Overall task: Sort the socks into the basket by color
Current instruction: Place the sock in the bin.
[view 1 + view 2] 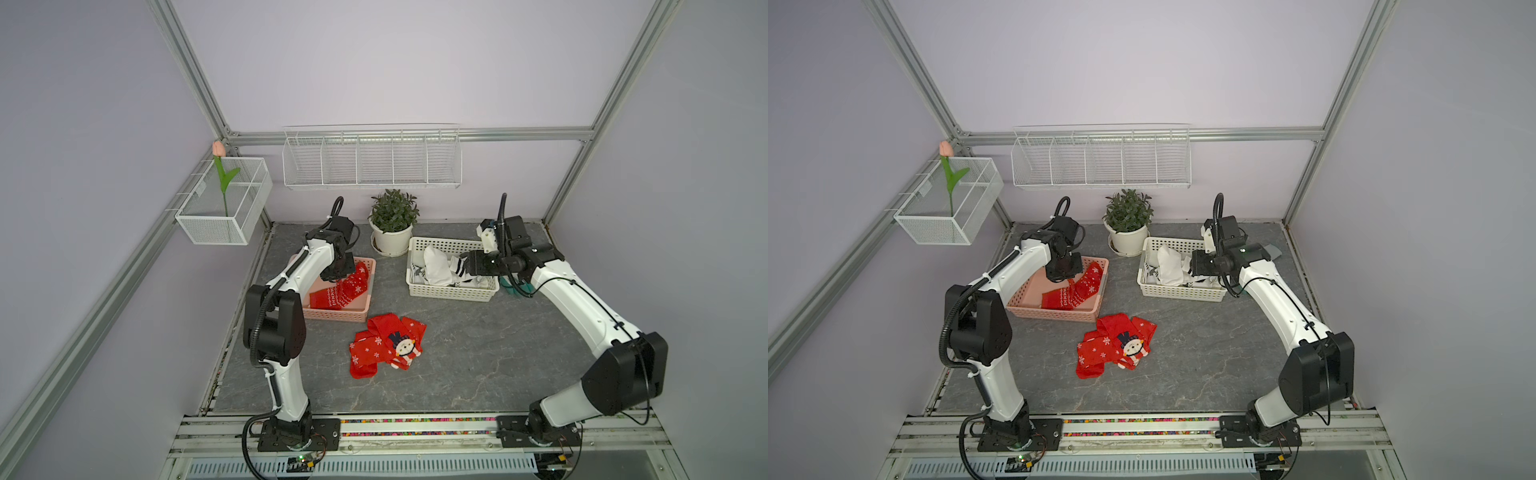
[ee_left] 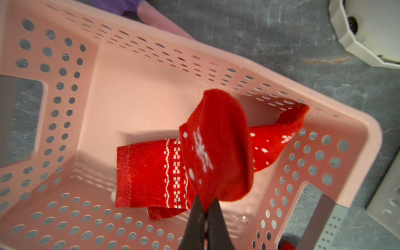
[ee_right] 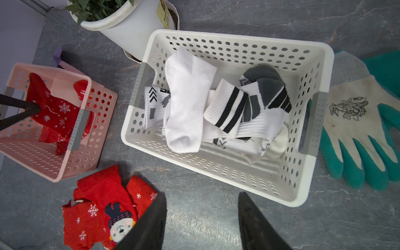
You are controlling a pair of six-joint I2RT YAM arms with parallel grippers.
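My left gripper will next lower slightly toward the red patterned fabric (image 1: 334,296) in the pink basket and release the snowflake sock, since that fabric is below.
My left gripper (image 2: 205,200) is shut on a red snowflake sock (image 2: 216,147), holding it inside the pink basket (image 1: 336,316). More red patterned fabric (image 2: 151,173) lies on the basket floor and leans on its wall; I cannot tell if it is the same sock. Several red socks (image 1: 386,345) lie piled on the table in front of the baskets, also in the right wrist view (image 3: 101,205). The white basket (image 3: 238,173) holds white socks (image 3: 188,97) and black-striped ones (image 3: 229,106). My right gripper (image 3: 202,199) is open with nothing in it, hovering above the white basket (image 1: 453,293).
A teal-and-white glove (image 3: 355,121) lies right of the white basket. A potted plant (image 1: 392,224) stands between the baskets at the back. A purple item (image 3: 58,54) lies behind the pink basket. A wire rack (image 1: 372,158) and a mesh bin (image 1: 224,203) hang on the walls.
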